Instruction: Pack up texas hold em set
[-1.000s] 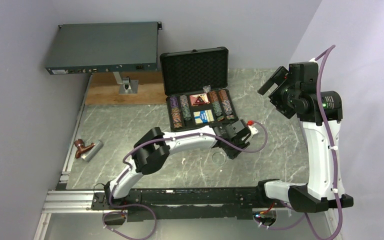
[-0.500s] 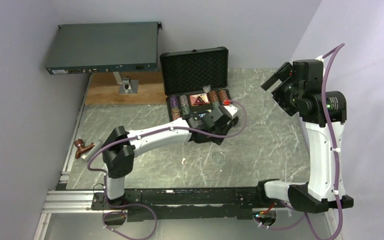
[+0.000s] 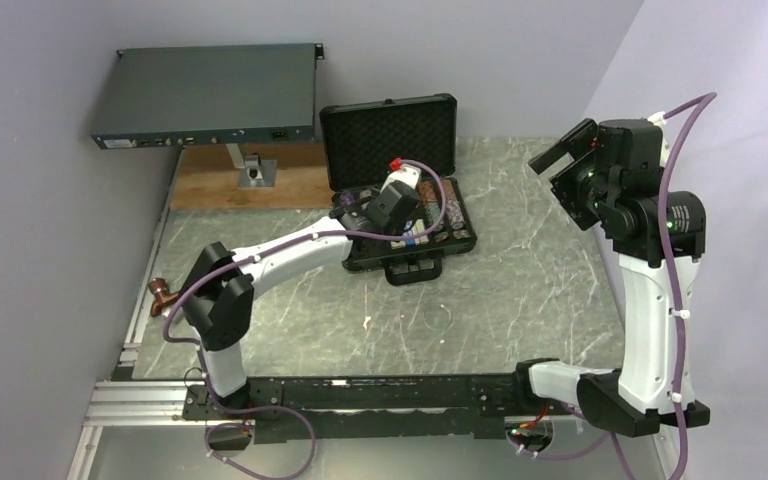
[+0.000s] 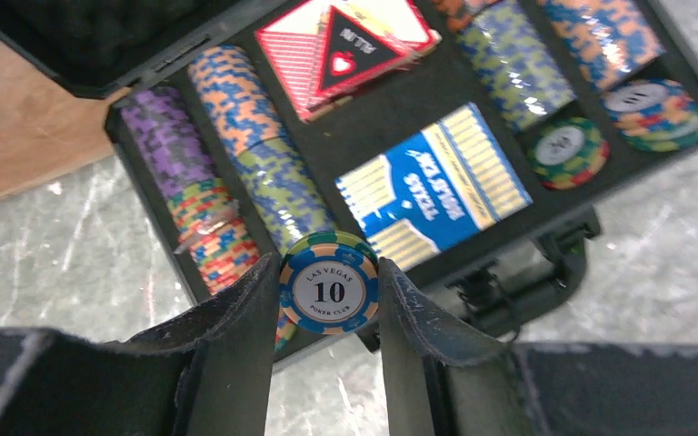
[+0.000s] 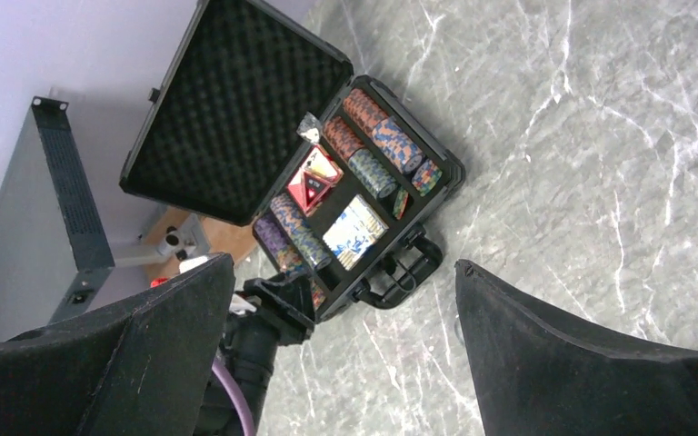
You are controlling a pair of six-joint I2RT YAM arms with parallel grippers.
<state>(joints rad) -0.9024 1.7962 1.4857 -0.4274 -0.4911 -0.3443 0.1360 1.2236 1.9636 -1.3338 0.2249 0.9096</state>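
The near end of the row beside the purple chips is below my left gripper's fingers, so my left gripper needs to move down to it next and release the chip.
The black briefcase [image 3: 465, 236] lies open on the table, its foam lid [image 3: 390, 140] upright. It holds striped chip rows [image 4: 259, 136], a blue card deck [image 4: 436, 186] and a red deck with the red triangle [image 4: 354, 54]. My left gripper [image 4: 328, 304] is shut on a blue-and-orange chip marked 10 [image 4: 329, 291], held over the case's front left corner. In the top view the left gripper [image 3: 380, 215] hangs over the tray. My right gripper [image 3: 560, 152] is open and empty, high up at the right. Its view shows the whole case [image 5: 236, 118] between the fingers [image 5: 173, 309].
A large flat grey electronics box [image 3: 205, 95] stands on a post over a wooden board [image 3: 250, 185] at the back left. A small brown and silver object [image 3: 172, 297] lies at the table's left edge. A small clear ring [image 3: 438, 316] lies in front of the case.
My left arm has swung from the table in front of the case back and left, over the tray. My right arm has risen slightly.
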